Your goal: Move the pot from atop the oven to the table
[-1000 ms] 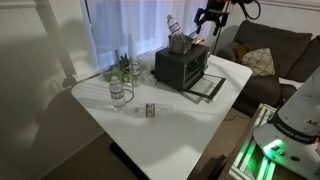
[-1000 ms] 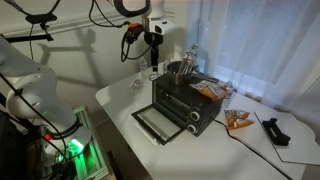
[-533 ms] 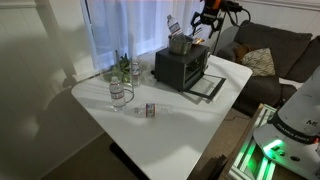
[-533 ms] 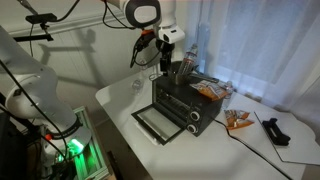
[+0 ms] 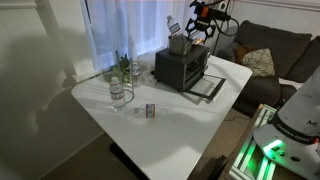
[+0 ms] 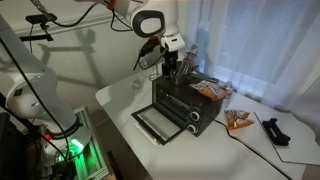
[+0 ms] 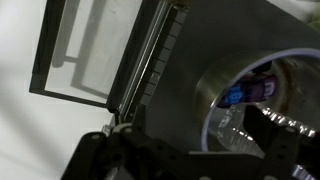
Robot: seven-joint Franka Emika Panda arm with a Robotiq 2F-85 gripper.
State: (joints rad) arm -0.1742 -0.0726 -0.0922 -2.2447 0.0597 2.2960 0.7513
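The gripper should next go down slightly, so its fingers are on both sides of the pot's rim facing the open oven door [image 5: 189,38] [image 7: 207,118], and close, because that side of the pot is just below, between the fingers.
The small silvery pot [image 5: 180,43] stands on top of the dark toaster oven [image 5: 180,66], which sits at the far side of the white table [image 5: 160,115]. In both exterior views my gripper [image 5: 203,20] hangs close above and beside the pot [image 6: 181,70], not holding it; it is near the pot too [image 6: 170,62]. In the wrist view the pot's round rim [image 7: 215,95] lies just ahead of my open gripper [image 7: 200,140], on the oven's dark top [image 7: 170,70]. The oven [image 6: 185,102] has its door dropped open.
The open oven door [image 6: 155,122] lies flat on the table [image 6: 120,95] in front. Plastic water bottles stand and one lies on its side mid-table. A clear bottle [image 5: 170,25] is behind the oven. A snack packet [image 6: 208,90] lies on the oven top. A couch [image 5: 270,50] is beyond.
My gripper has moved in from beside the oven toward the pot and come lower over the oven top. The pot has not moved.
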